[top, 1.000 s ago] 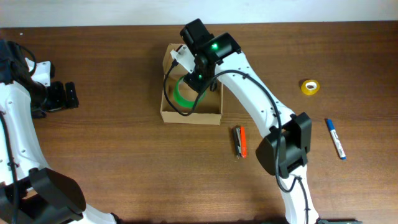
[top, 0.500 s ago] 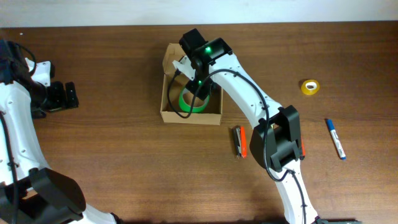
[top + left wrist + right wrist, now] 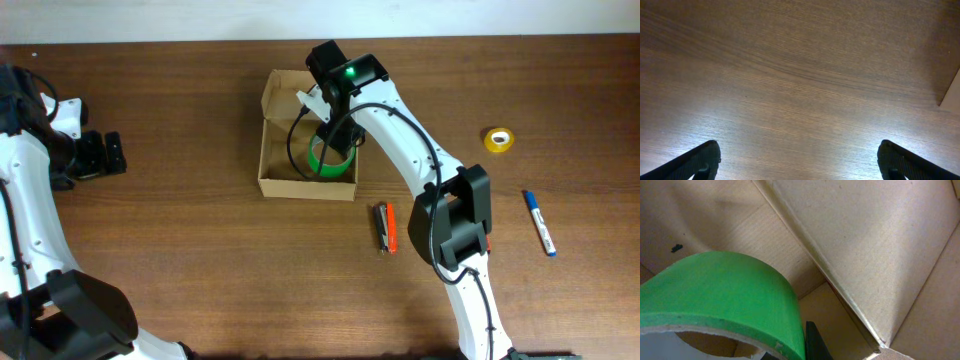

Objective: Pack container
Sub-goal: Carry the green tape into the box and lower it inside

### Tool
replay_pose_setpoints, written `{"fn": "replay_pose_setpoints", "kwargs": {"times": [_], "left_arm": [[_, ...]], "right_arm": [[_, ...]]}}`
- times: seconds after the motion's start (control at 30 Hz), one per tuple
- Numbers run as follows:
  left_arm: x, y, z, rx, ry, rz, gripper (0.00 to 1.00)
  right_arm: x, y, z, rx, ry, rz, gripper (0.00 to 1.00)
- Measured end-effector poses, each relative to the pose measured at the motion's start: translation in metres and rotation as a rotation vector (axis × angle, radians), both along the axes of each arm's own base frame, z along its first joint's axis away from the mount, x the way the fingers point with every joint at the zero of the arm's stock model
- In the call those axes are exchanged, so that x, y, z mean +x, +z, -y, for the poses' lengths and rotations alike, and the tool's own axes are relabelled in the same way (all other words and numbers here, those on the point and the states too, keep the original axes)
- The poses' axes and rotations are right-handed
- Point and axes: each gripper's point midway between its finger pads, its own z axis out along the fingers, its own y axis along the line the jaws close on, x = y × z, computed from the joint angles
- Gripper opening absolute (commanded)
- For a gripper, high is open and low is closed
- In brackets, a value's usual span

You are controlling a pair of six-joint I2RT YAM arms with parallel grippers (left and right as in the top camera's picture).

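The right gripper brings the green tape roll [image 3: 330, 163] down between the sides of the cardboard box next and releases it there.
The container [image 3: 305, 187] is an open brown cardboard box at the table's middle back. My right gripper [image 3: 335, 135] reaches down into its right half, shut on a green tape roll [image 3: 330, 163]. In the right wrist view the green roll [image 3: 725, 290] fills the lower left, with one black finger [image 3: 815, 342] pressed against its outer face and the container's walls [image 3: 865, 240] close around it. My left gripper [image 3: 116, 153] rests far left over bare wood. Its fingers [image 3: 702, 160] stand wide open with nothing between them, and a box edge [image 3: 952, 90] shows at the far right.
A yellow tape roll [image 3: 498, 139] lies at the right. A blue marker [image 3: 538, 222] lies near the right edge. An orange and black tool [image 3: 386, 227] lies just right of the box's front corner.
My right gripper has carried the green roll rightward inside the box, from the left-middle to the right side. The left arm has not moved.
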Motion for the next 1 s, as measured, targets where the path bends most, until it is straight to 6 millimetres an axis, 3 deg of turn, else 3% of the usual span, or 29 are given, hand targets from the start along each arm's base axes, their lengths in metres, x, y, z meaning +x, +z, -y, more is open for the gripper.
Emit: {"fn": "replay_pose_setpoints", "kwargs": {"times": [0.53,0.57,0.7,0.8,1.0], "left_arm": [[0.0,0.0,0.0,0.0,0.0,0.0,1.0],[0.0,0.0,0.0,0.0,0.0,0.0,1.0],[0.0,0.0,0.0,0.0,0.0,0.0,1.0],[0.0,0.0,0.0,0.0,0.0,0.0,1.0],[0.0,0.0,0.0,0.0,0.0,0.0,1.0]], "right_arm": [[-0.009,-0.03,0.004,-0.025,0.001,-0.056,0.04],[-0.009,-0.031,0.004,-0.026,0.002,-0.058,0.05],[-0.01,-0.031,0.004,-0.026,0.003,-0.061,0.34],[-0.01,-0.031,0.004,-0.025,0.006,-0.062,0.41],[-0.01,-0.031,0.003,-0.025,0.012,-0.062,0.42]]}}
